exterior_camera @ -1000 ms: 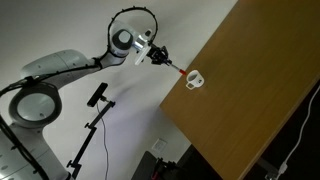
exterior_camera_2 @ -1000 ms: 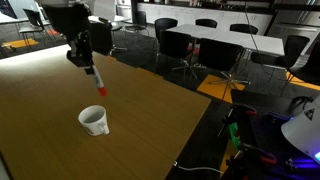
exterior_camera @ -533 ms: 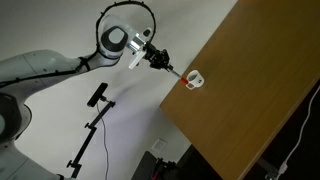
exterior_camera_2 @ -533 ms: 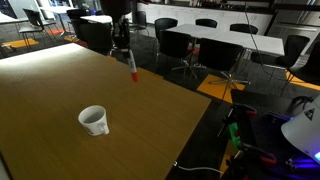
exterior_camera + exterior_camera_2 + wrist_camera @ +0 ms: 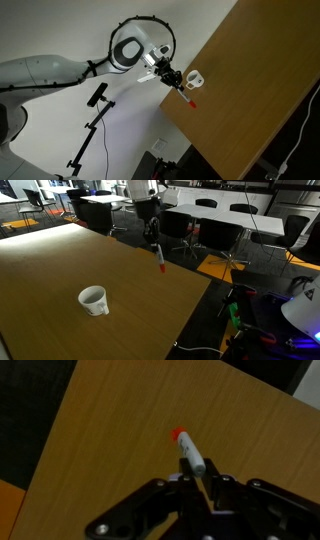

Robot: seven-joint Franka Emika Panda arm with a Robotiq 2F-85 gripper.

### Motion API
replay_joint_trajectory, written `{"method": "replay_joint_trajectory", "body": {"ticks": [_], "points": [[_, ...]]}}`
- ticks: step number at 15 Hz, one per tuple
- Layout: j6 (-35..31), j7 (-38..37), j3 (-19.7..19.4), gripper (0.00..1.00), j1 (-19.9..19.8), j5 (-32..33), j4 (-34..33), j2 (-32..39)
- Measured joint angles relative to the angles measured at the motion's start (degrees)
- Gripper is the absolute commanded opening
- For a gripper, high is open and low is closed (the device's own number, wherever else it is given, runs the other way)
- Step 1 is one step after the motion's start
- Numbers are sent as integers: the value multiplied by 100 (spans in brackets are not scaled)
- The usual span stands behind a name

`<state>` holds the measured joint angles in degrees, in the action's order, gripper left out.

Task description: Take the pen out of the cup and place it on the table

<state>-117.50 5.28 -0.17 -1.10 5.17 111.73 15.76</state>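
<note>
The bare part of the table is below my gripper and clear of the white cup, so next my gripper will lower toward it and release the pen (image 5: 160,260).
My gripper (image 5: 200,483) is shut on the pen (image 5: 189,453), which has a pale body and a red-orange tip pointing down at the table (image 5: 120,430). In both exterior views the gripper (image 5: 156,244) (image 5: 179,86) holds the pen (image 5: 160,260) (image 5: 189,99) well above the light brown table (image 5: 60,260) (image 5: 250,90), near one edge. The white cup (image 5: 94,300) (image 5: 196,78) stands upright and empty on the table, well apart from the gripper.
Beyond the table edge stand black chairs (image 5: 185,225) and white tables (image 5: 230,215). A black stand (image 5: 97,110) is beside the robot base. Cables (image 5: 300,140) hang at the table's other side.
My gripper has carried the pen away from the cup, across the table toward its far edge, and has come lower over the wood.
</note>
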Motion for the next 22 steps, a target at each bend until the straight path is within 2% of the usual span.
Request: {"method": "replay_joint_trajectory", "body": {"ticks": [5,9,18,20,22], "points": [[2,20,-17,4,-179,-502,-27,461],[170,226,-14,4,-280,-1022,-441,1042],[1899,239,-13,4,-326,-1140,-2153,2287],[2211,238,-13,7,-327,-1140,-2472,2514],[2483,235,-13,4,-327,-1140,-2757,2730]]}}
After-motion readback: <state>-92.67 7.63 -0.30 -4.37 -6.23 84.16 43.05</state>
